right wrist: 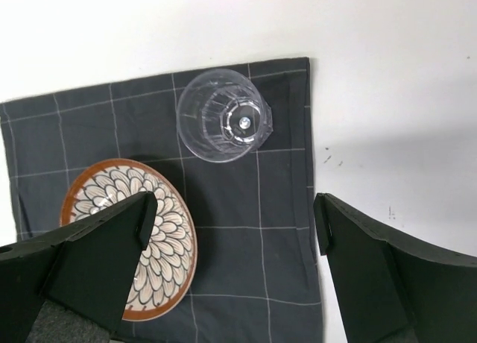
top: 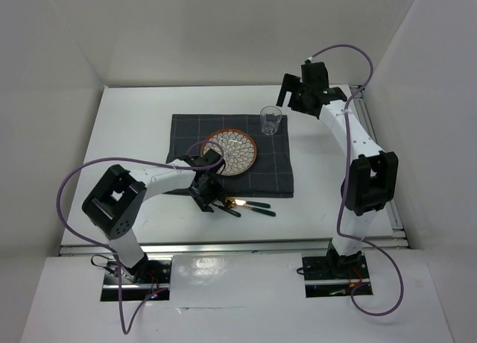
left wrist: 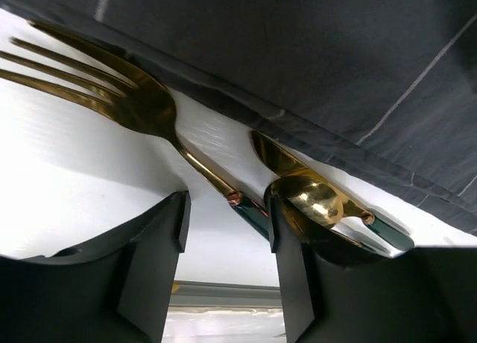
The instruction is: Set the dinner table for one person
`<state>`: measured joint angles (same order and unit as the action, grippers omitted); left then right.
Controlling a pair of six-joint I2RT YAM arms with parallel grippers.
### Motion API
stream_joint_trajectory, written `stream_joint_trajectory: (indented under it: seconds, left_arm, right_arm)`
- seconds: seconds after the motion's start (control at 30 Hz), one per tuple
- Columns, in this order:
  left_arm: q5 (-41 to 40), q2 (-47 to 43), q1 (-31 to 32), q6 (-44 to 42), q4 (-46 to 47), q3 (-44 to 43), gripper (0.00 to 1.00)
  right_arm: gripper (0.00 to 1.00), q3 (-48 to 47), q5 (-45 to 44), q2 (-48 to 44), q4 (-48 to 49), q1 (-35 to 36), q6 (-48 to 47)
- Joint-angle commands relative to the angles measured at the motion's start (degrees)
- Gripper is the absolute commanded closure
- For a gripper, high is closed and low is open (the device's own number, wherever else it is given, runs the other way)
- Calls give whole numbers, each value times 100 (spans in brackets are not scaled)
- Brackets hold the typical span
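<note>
My right gripper moves back and down past the mat's near edge onto the spoon's green handle (top: 258, 210) next, because the spoon still lies off the mat.
The white dinner table (top: 134, 134) carries a dark grey checked placemat (top: 272, 164). On it sit a flower-patterned plate (top: 231, 150) and a clear glass (top: 270, 120). A gold fork (left wrist: 141, 97), spoon (left wrist: 313, 197) and knife (left wrist: 276, 156) with green handles lie on the table just off the mat's near edge (top: 250, 205). My left gripper (left wrist: 227, 224) is open and low over the cutlery; the fork's handle runs between its fingers, close to the right one. My right gripper (right wrist: 235, 220) is open and empty, high above the mat's right edge, with the glass (right wrist: 222, 115) and plate (right wrist: 138, 231) below.
White walls enclose the table on the left, back and right. A metal rail (top: 223, 242) runs along the near edge. Purple cables loop off both arms. In the top view the left gripper (top: 207, 197) is at the mat's near edge and the right gripper (top: 294, 97) at the back right.
</note>
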<state>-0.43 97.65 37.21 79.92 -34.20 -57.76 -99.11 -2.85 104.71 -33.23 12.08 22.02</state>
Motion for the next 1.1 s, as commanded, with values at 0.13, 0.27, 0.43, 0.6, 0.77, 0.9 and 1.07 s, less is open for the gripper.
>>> stream_joint_trajectory:
  seconds: [0.13, 0.27, 0.43, 0.6, 0.77, 0.9, 1.07]
  left_arm:
    - [-256, 211, 49, 243, -43, 27, 57]
    - [-492, -175, 102, 243, -341, 150, 70]
    - [-827, -711, 154, 94, -789, 98, 100]
    - [-855, -1308, 155, -265, -1431, -183, 100]
    - [-923, -1792, 155, -1063, -1881, -578, 100]
    - [-1651, -630, -528, -3442, -2333, -2285, 100]
    - [-2444, 980, -996, -4834, -2961, -3829, 100]
  right_arm:
    - [0, 436, -181, -345, 150, -65, -224]
    - [0, 550, -242, -398, 150, -118, -225]
    - [0, 691, -242, -451, 203, -118, -225]
    - [0, 1007, -242, -636, 256, -170, -172]
    - [0, 1481, 284, -899, 256, -118, -233]
    - [0, 2428, 460, -1346, 396, 556, -505]
    - [2, 3300, 156, -1698, 449, 1849, -506]
